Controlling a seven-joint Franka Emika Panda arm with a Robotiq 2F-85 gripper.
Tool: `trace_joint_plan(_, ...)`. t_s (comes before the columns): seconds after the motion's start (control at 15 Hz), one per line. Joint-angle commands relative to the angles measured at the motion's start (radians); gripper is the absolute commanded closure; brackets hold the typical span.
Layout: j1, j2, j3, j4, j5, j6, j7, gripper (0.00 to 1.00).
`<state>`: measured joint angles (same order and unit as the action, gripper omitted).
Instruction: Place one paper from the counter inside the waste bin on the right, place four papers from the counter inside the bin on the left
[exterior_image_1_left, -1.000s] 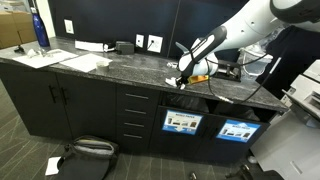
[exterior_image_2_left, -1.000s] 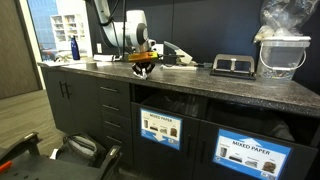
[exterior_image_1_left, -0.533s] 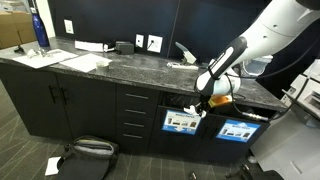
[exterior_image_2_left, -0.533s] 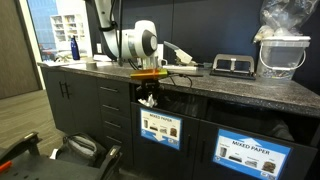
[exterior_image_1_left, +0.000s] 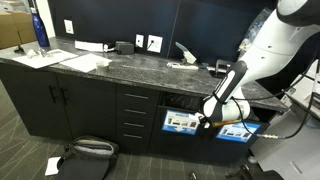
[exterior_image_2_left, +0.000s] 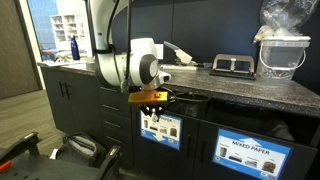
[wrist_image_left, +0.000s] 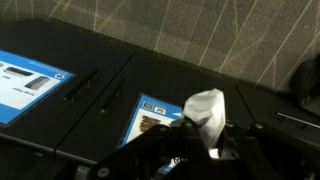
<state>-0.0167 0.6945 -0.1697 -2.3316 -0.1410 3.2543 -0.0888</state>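
Observation:
I need to tilt my gripper in next from outside the cabinet, over the cabinet's rim to its opening above the nearest bin label beyond the rim, and release the paper.
My gripper (wrist_image_left: 200, 138) is shut on a small crumpled white paper (wrist_image_left: 203, 110) that sticks up between the fingers. In both exterior views the gripper (exterior_image_1_left: 207, 122) (exterior_image_2_left: 153, 116) hangs off the front edge of the dark speckled counter (exterior_image_1_left: 120, 68) (exterior_image_2_left: 240, 88), below its top. It is in front of the bin cabinet, close to the bin label (exterior_image_1_left: 182, 121) (exterior_image_2_left: 160, 128). A second bin label (exterior_image_1_left: 238, 130) (exterior_image_2_left: 255, 153) sits beside it. In the wrist view both labels (wrist_image_left: 155, 113) (wrist_image_left: 25, 80) show under the paper. Small white items (exterior_image_1_left: 188, 64) lie at the back of the counter.
A blue bottle (exterior_image_1_left: 38, 25) (exterior_image_2_left: 73, 48) and flat white sheets (exterior_image_1_left: 45, 58) sit at the counter's far end. A black device (exterior_image_2_left: 232, 67) and a white container (exterior_image_2_left: 282, 55) stand on the counter. A dark bag (exterior_image_1_left: 85, 150) (exterior_image_2_left: 85, 150) lies on the floor by the cabinets.
The gripper has carried the paper from over the counter, out past its front edge and down in front of the bin cabinet. It has stayed shut on the paper.

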Motion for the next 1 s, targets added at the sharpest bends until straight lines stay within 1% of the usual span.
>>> trace_joint_plan(0.0, 0.07, 0.105, -0.049, 0.007, 0.071, 0.247, 0.025, 0.93)
trace_joint_plan(0.2, 0.088, 0.178, -0.04, 0.045, 0.163, 0.413, 0.011, 0.93)
trace_joint_plan(0.4, 0.102, 0.255, -0.02, 0.112, 0.242, 0.504, 0.013, 0.93)
trace_joint_plan(0.53, 0.12, 0.311, -0.011, 0.173, 0.292, 0.533, 0.019, 0.93)
trace_joint_plan(0.73, 0.141, 0.38, 0.0, 0.278, 0.355, 0.535, 0.028, 0.92)
trace_joint_plan(0.93, 0.175, 0.443, -0.013, 0.382, 0.41, 0.535, 0.023, 0.92)
